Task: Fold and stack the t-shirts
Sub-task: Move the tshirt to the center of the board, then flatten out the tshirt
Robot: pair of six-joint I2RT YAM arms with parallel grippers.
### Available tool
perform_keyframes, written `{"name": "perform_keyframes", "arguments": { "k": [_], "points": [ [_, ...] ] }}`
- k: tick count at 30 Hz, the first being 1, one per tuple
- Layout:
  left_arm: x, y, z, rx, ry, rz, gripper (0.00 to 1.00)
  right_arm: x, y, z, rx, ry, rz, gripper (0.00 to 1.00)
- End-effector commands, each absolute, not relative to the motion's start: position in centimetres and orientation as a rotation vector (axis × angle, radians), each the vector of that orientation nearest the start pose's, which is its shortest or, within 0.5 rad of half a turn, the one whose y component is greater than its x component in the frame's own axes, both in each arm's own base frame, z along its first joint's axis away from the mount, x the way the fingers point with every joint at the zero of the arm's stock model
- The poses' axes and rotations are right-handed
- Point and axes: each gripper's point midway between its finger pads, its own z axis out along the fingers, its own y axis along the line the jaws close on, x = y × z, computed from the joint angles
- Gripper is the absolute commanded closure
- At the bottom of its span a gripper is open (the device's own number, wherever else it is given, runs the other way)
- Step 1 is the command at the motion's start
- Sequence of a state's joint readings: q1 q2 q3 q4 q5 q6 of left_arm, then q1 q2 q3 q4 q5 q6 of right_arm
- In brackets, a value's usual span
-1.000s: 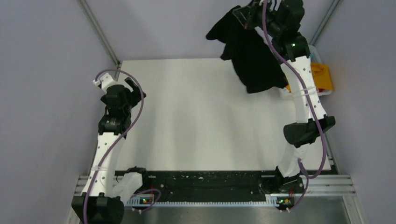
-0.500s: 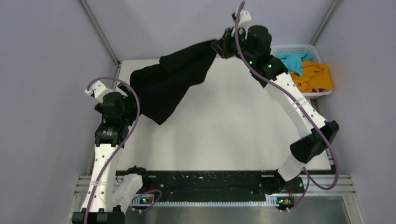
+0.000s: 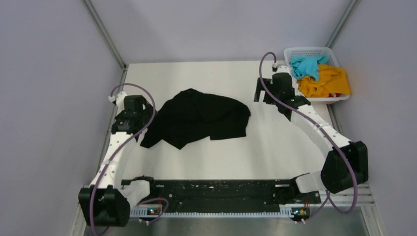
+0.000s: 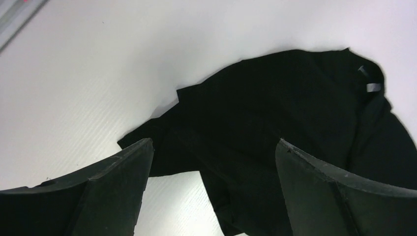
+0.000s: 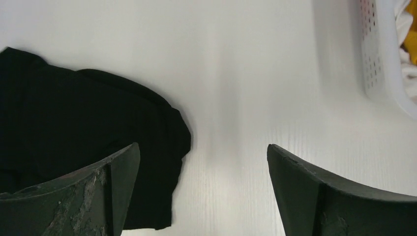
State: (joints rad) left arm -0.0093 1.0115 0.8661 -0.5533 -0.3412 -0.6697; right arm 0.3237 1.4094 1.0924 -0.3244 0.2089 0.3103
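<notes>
The fold by the pale tag is beyond my left gripper's fingers. My left gripper will move outward along the black t-shirt's far edge next, then down onto that fold.
The black t-shirt [image 3: 199, 118] lies crumpled on the white table, left of centre, with nothing holding it. My left gripper [image 3: 143, 106] hovers open at its left edge; in the left wrist view the shirt [image 4: 275, 113] fills the space between and beyond the spread fingers of the gripper [image 4: 213, 142]. My right gripper [image 3: 261, 91] is open over bare table to the right of the shirt; in the right wrist view the gripper [image 5: 202, 145] holds nothing, and the shirt's edge [image 5: 74, 123] lies at the left. The turquoise t-shirt [image 3: 307, 65] and orange-yellow t-shirt [image 3: 327, 81] sit bunched in the basket.
A white lattice basket [image 3: 295, 50] stands at the table's back right corner, just right of my right gripper; its wall [image 5: 373, 59] shows in the right wrist view. Grey walls and metal frame rails enclose the table.
My right arm swung the black shirt from the back right across to the left, opened and let it fall onto the table, then came down near the basket. My left gripper lowered towards the shirt.
</notes>
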Motion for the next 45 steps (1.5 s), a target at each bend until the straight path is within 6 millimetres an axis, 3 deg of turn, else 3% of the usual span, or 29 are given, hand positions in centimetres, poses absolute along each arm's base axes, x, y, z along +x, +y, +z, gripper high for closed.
{"name": "perform_keyframes", "arguments": {
  "k": [1, 4, 7, 12, 16, 20, 21, 28, 33, 39, 42, 45],
  "points": [
    [31.9, 2.2, 15.5, -0.887, 2.109, -0.022, 0.01, 39.5, 13.1, 21.2, -0.047, 2.044, 0.262, 0.01],
    [34.3, 2.0, 14.4, -0.854, 2.146, -0.022, 0.01, 39.3, 15.3, 20.4, -0.159, 2.052, 0.333, 0.01],
    [37.4, 2.2, 14.1, -0.809, 2.167, -0.046, 0.01, 39.6, 17.0, 20.1, -0.258, 2.044, 0.296, 0.01],
    [43.9, -1.6, 13.9, -0.545, 2.265, -0.264, 0.01, 39.4, 19.9, 17.5, -0.366, 2.13, 0.255, 0.01],
    [47.4, -4.0, 12.2, -0.419, 2.397, -0.364, 0.04, 37.9, 19.7, 14.1, -0.313, 2.227, 0.268, 0.01],
    [50.1, -6.1, 10.4, -0.292, 2.471, -0.342, 0.04, 36.0, 18.7, 11.7, -0.274, 2.294, 0.262, 0.01],
    [51.0, -7.0, 10.8, -0.258, 2.472, -0.362, 0.04, 35.4, 18.3, 11.2, -0.262, 2.314, 0.254, 0.01],
    [51.9, -13.6, 10.6, -0.077, 2.472, -0.409, 0.04, 31.5, 16.3, 8.2, -0.2, 2.411, 0.232, 0.01],
    [52.1, -15.9, 8.8, -0.091, 2.503, -0.352, 0.04, 30.4, 15.7, 7.8, -0.167, 2.422, 0.235, 0.01],
    [52.6, -17.3, 6.5, -0.139, 2.559, -0.338, 0.15, 29.6, 15.1, 8.2, -0.13, 2.402, 0.238, 0.01],
    [52.5, -17.5, 5.7, -0.154, 2.58, -0.308, 0.27, 29.1, 14.8, 8.1, -0.119, 2.398, 0.239, 0.01],
    [52.3, -17.7, 4.9, -0.164, 2.606, -0.319, 0.55, 29.0, 15.0, 7.9, -0.13, 2.392, 0.258, 0.02]
  ]
}}
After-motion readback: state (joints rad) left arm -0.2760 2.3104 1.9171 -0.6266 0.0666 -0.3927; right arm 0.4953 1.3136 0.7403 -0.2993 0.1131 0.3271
